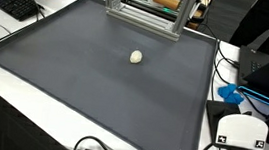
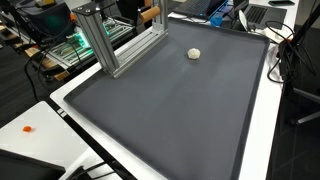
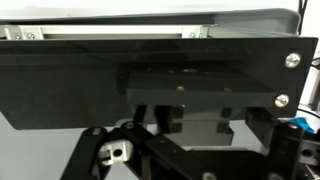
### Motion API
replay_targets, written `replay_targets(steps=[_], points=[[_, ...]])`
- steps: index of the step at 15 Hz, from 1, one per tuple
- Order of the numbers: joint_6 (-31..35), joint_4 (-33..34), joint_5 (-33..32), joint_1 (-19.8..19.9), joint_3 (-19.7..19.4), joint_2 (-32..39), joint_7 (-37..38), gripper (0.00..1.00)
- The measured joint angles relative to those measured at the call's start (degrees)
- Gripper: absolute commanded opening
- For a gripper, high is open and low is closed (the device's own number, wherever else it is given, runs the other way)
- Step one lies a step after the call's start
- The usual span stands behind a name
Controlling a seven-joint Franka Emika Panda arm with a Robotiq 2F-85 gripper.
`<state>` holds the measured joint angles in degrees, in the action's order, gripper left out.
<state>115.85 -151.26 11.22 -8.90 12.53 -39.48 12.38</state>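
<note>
The gripper eases onto the flat grey piece (image 3: 202, 131) next and closes both fingers on the piece's sides, since the piece lies between the open fingers in the wrist view.
A small off-white ball (image 1: 136, 56) (image 2: 194, 54) lies alone on a large dark grey mat (image 1: 82, 95) (image 2: 170, 115), toward the mat's far side. Neither the arm nor the gripper appears in either exterior view. In the wrist view my gripper (image 3: 195, 125) is open, its two dark fingertips (image 3: 164, 121) wide apart with nothing between them. Right in front of it is a black panel (image 3: 150, 70) with screws, and the ball is hidden in this view.
An aluminium frame (image 1: 141, 10) (image 2: 110, 40) stands at the mat's back edge. A keyboard (image 1: 11, 2), a blue item (image 1: 231, 93), a white device with black markers (image 1: 237, 131) and cables (image 1: 96, 149) lie around the mat. A small orange item (image 2: 27, 129) sits on the white table.
</note>
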Motion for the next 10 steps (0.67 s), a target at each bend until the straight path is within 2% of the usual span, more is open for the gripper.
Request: replay_targets(steps=[10], points=[[-0.1,0.6,-2.8,1.0,0.0,0.0,2.2,1.0]])
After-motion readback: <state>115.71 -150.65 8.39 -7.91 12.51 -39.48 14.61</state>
